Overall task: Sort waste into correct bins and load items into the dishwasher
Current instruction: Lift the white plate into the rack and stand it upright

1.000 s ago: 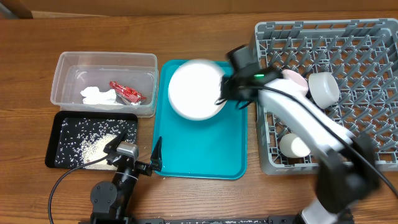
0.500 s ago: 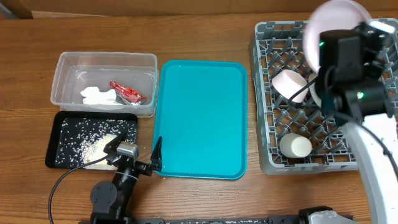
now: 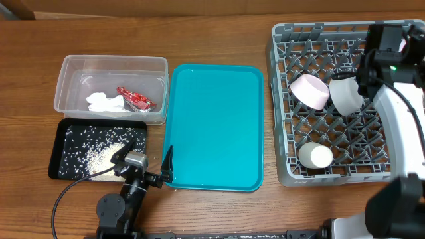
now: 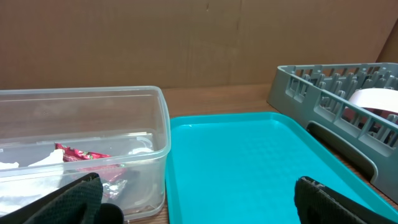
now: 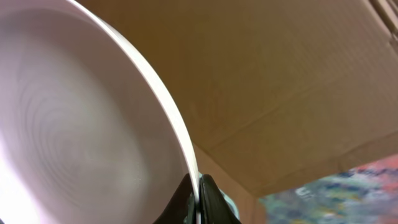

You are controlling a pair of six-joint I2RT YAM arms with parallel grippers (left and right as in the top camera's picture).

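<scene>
The plate already stands on edge. My right gripper will go down to the left in the overhead view and let it go among the rack's wires beside the bowls.
My right gripper [image 3: 384, 41] hangs over the far right of the grey dish rack [image 3: 285, 40]. It is shut on the rim of the white plate [image 5: 74, 124], which stands on edge. From overhead only a sliver of the plate [image 3: 403, 44] shows. The fingertips [image 5: 198, 194] pinch the rim. In the rack lie two bowls [image 3: 309, 90] [image 3: 345, 94] and a small white cup [image 3: 315, 156]. My left gripper [image 3: 145, 162] is open and empty at the teal tray's near left corner; it also shows in the left wrist view [image 4: 199, 205]. The chopsticks are out of view.
The clear tub [image 3: 66, 66] holds the red wrapper [image 3: 135, 98] and white paper scrap [image 3: 105, 102]. The black tray [image 3: 60, 133] holds rice grains [image 3: 103, 156]. The teal tray [image 3: 212, 126] lies bare between tub and rack. The rack's near wall [image 4: 323, 93] rises right of the tray.
My right gripper has carried the plate off the teal tray, up and right to the rack's far right, turning it on edge. The left arm has not moved.
</scene>
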